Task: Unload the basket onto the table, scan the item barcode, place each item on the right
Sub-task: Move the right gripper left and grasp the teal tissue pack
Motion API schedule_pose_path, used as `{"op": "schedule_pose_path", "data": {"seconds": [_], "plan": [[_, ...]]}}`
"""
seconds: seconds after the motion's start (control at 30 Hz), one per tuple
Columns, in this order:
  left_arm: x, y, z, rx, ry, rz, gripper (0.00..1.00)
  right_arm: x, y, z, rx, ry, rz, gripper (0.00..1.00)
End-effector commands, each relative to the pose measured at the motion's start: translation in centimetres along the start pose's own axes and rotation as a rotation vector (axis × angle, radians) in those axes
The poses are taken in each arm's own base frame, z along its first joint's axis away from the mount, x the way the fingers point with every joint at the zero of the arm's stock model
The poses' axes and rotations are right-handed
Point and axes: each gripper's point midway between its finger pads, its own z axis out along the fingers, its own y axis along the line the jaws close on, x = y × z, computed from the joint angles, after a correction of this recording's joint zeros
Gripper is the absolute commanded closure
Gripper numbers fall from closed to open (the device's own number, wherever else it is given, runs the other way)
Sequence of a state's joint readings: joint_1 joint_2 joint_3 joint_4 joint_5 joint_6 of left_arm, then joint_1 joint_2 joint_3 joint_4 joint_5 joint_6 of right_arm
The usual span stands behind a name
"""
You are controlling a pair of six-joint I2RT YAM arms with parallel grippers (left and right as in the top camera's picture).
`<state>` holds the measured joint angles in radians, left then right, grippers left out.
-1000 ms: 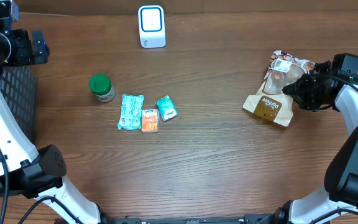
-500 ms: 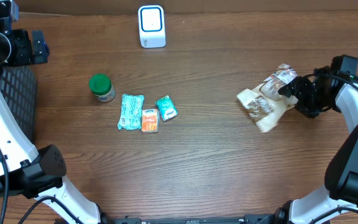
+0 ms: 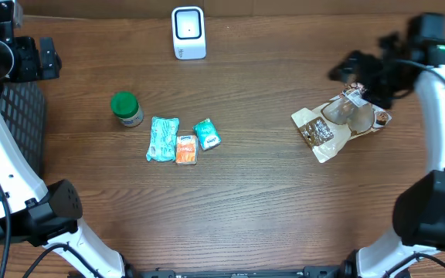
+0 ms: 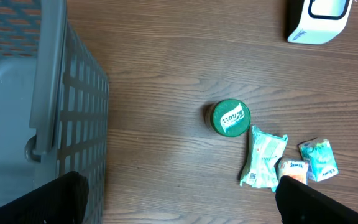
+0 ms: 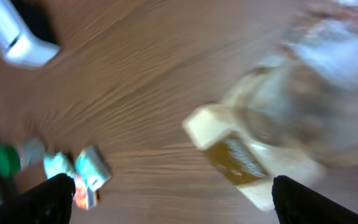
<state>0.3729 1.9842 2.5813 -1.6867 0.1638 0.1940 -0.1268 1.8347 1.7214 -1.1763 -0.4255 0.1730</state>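
The packet nearest the bag gets my right gripper next, which crosses to the left in the overhead view and comes down onto it. The packet lies below, its bag-facing side clear.
The item, a clear and brown snack bag, lies flat on the table at the right, with nothing holding it. My right gripper hovers just behind it, open and empty. In the blurred right wrist view the bag sits ahead of the open right gripper, and the white scanner shows at the top left. The scanner stands at the table's back centre. My left gripper stays open at the far left beside the basket; the left wrist view shows the gripper holding nothing.
A green-lidded jar and three small packets lie left of centre. A grey mesh basket stands at the left edge. The left wrist view also takes in the basket, jar, packets and scanner.
My right gripper opened and let go of the bag, which settled onto the table same side up. The right arm then lifted and swung toward the back. The left arm has not moved.
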Motion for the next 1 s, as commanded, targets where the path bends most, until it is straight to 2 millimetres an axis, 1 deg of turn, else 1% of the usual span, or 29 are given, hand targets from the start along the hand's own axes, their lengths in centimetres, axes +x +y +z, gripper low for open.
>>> {"op": "schedule_pose_path", "data": {"seconds": [0.0, 0.13, 0.17, 0.23, 0.3, 0.53, 0.63, 0.73, 0.8, 0.97], "plan": [[-0.1, -0.2, -0.2, 0.010, -0.008, 0.010, 0.01, 1.8, 4.8, 2.3, -0.075, 0.048, -0.186, 0.00], [-0.1, -0.2, -0.2, 0.010, -0.008, 0.010, 0.01, 3.4, 8.7, 5.1, -0.109, 0.078, -0.295, 0.01], [-0.1, -0.2, -0.2, 0.010, -0.008, 0.010, 0.00, 4.3, 10.4, 6.5, -0.126, 0.096, -0.341, 0.03], [-0.1, -0.2, -0.2, 0.010, -0.008, 0.010, 0.01, 5.3, 11.6, 8.1, -0.135, 0.124, -0.365, 0.06], [-0.1, -0.2, -0.2, 0.010, -0.008, 0.010, 0.00, 6.4, 12.3, 9.7, -0.137, 0.158, -0.384, 0.09], [-0.1, -0.2, -0.2, 0.010, -0.008, 0.010, 0.00, 10.1, 13.4, 15.3, -0.138, 0.286, -0.420, 0.22], [-0.1, -0.2, -0.2, 0.010, -0.008, 0.010, 0.00, 11.5, 14.1, 17.7, -0.153, 0.323, -0.433, 0.26], [-0.1, -0.2, -0.2, 0.010, -0.008, 0.010, 0.00, 12.8, 14.2, 19.1, -0.150, 0.355, -0.447, 0.28], [-0.1, -0.2, -0.2, 0.010, -0.008, 0.010, 0.01, 13.6, 14.2, 19.8, -0.145, 0.377, -0.452, 0.32], [-0.1, -0.2, -0.2, 0.010, -0.008, 0.010, 0.00, 15.3, 14.4, 20.9, -0.162, 0.433, -0.452, 0.38]]}}
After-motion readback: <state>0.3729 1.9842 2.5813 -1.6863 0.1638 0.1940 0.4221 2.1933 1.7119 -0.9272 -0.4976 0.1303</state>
